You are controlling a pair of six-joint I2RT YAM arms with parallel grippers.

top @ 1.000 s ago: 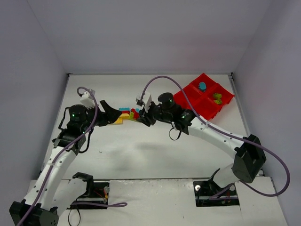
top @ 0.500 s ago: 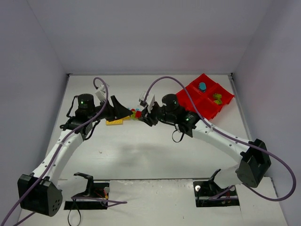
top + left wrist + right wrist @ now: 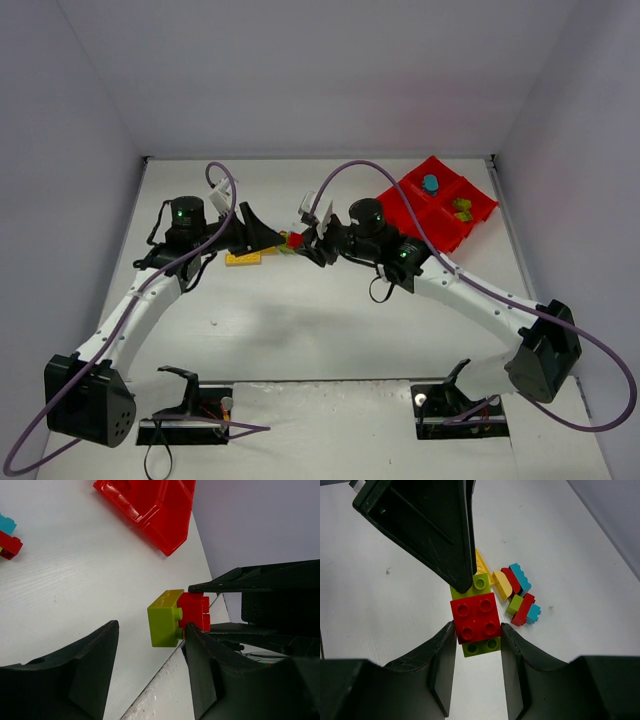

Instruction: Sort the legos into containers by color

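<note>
The right gripper will next move outward and to the right in the top view to release the red brick point(image 3: 294, 240), because the tray's empty section point(image 3: 401, 211) lies that way.
My right gripper point(image 3: 477, 632) is shut on a red brick point(image 3: 476, 617) that is stuck onto a lime green brick point(image 3: 481, 647), and holds both above the table. In the top view the right gripper point(image 3: 306, 244) and left gripper point(image 3: 270, 237) meet at this red brick point(image 3: 294, 240). My left gripper point(image 3: 150, 650) is open around the lime green brick point(image 3: 165, 618), one finger point(image 3: 200, 645) touching the seam with the red brick point(image 3: 196, 610). The red tray point(image 3: 400, 213) holds a cyan brick point(image 3: 430, 183) and green bricks point(image 3: 461, 208) in separate compartments.
Loose bricks lie on the table below the right gripper: yellow point(image 3: 502, 585), red point(image 3: 524, 609), cyan point(image 3: 520, 577) and green point(image 3: 515, 604). A yellow piece point(image 3: 243, 258) lies under the left arm. The tray's corner point(image 3: 165, 535) shows in the left wrist view.
My left gripper has moved right, from over the pile up to the bricks held by my right gripper. The right gripper has hardly shifted and stays shut.
</note>
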